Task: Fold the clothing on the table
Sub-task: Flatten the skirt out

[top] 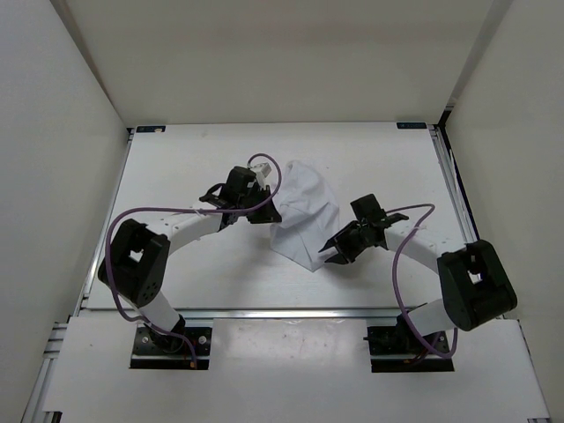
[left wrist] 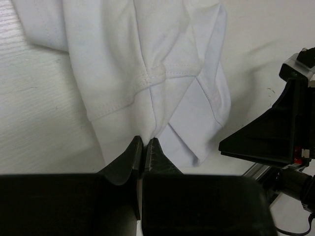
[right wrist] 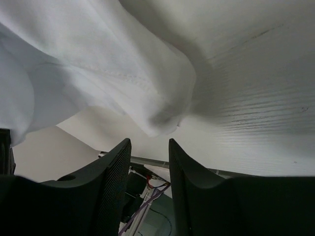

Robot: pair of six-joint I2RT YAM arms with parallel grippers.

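Note:
The bare tabletop toward the near bar lies back from my left gripper, so my left gripper needs to pull the pinched edge of the clothing back over it toward the bar and let go, to spread the bunched clothing.
The white clothing lies bunched in the middle of the table, partly lifted at its left side. My left gripper is at that left edge. In the left wrist view its jaws are shut on a pinch of the clothing, and a seam and folded hem hang beyond. My right gripper is by the lower right corner of the cloth. In the right wrist view it stands open, and a drooping corner of the clothing hangs just past the fingertips, not between them.
Aluminium rails run along the table's near edge, another along the right side. White walls enclose the table on three sides. Purple cables loop over both arms. The right arm's black gripper body shows in the left wrist view.

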